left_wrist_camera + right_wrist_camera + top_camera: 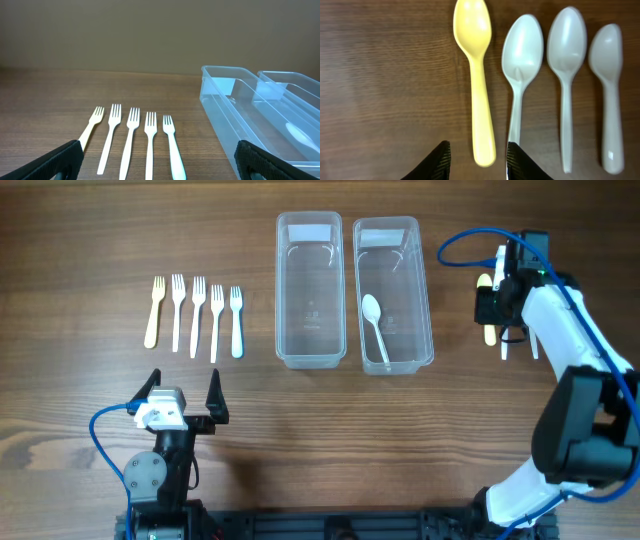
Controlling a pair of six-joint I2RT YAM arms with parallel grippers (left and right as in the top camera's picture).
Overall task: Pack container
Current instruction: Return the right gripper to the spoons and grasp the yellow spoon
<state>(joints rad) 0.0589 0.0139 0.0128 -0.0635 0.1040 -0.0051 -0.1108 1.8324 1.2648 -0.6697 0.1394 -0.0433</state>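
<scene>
I should lower my right gripper next, then put its fingers on both sides of the yellow spoon's handle, near the spoon's bowl.
Two clear containers stand at the back middle. The left container (pixel 310 350) is empty; the right container (pixel 425 300) holds one white spoon (pixel 375 330). A row of forks (pixel 196 315) lies to the left, one yellow, three white and one pale blue; it also shows in the left wrist view (pixel 132 132). My left gripper (pixel 183 395) is open and empty, near the front edge in front of the forks (pixel 160 162). My right gripper (pixel 500 292) is open above a row of spoons; its fingers (pixel 479 152) straddle the handle end of the yellow spoon (pixel 476 75). Three white spoons (pixel 565 70) lie beside it.
The containers show in the left wrist view at the right (pixel 225 100). Blue cables run along both arms (pixel 470 240). The right arm (pixel 575 380) stretches along the table's right side.
</scene>
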